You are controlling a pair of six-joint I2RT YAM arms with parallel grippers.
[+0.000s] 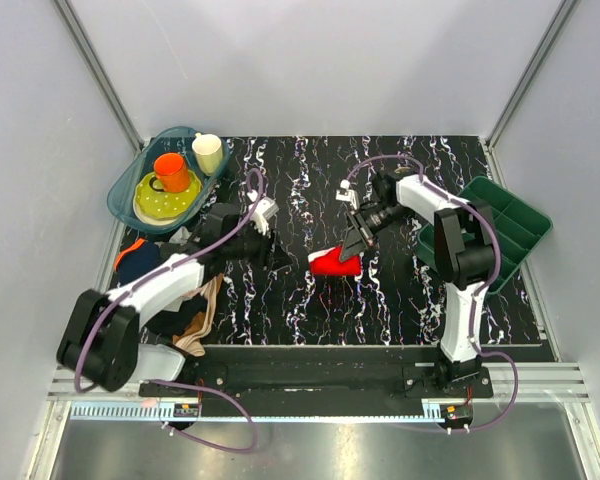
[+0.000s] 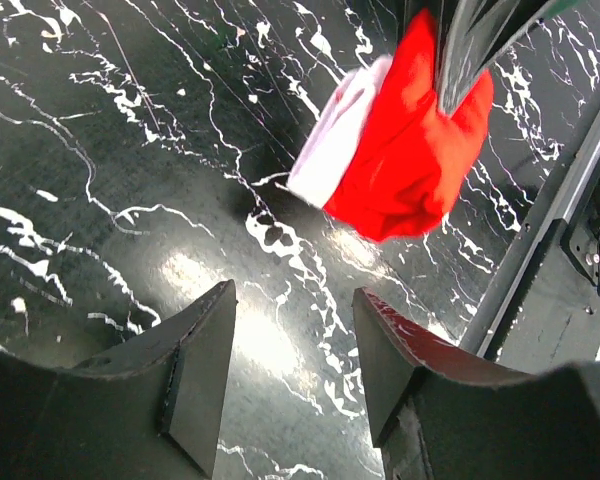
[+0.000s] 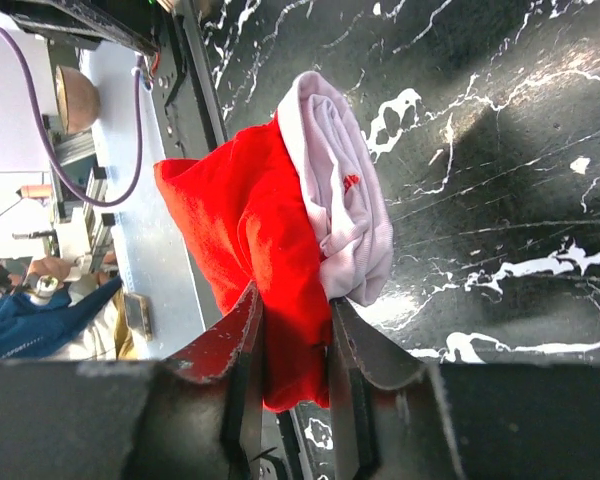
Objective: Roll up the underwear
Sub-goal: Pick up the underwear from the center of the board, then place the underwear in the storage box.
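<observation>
The right gripper swings over the green bin's nearest corner point(image 1: 428, 244), to its right in the top view, next and lowers to release, since the underwear point(image 1: 335, 263) is rolled.
The underwear point(image 1: 335, 263) is a bunched red roll with white trim, near the middle of the black marbled table point(image 1: 310, 180). My right gripper point(image 1: 356, 242) is shut on its red end, and in the right wrist view the fabric point(image 3: 250, 210) fills the gap in the right gripper point(image 3: 295, 297), with the white band point(image 3: 345, 190) curled beside it. The roll point(image 2: 400, 160) looks lifted slightly off the surface under the right fingers point(image 2: 470, 40). My left gripper point(image 2: 295, 290) is open and empty, a short way left of the roll and apart from it point(image 1: 278, 250).
A teal tray point(image 1: 125, 195) at the back left holds a yellow plate point(image 1: 165, 203), an orange mug point(image 1: 171, 171) and a cream cup point(image 1: 208, 152). A green bin point(image 1: 510, 225) stands at the right. Navy and beige garments point(image 1: 195, 320) lie under the left arm.
</observation>
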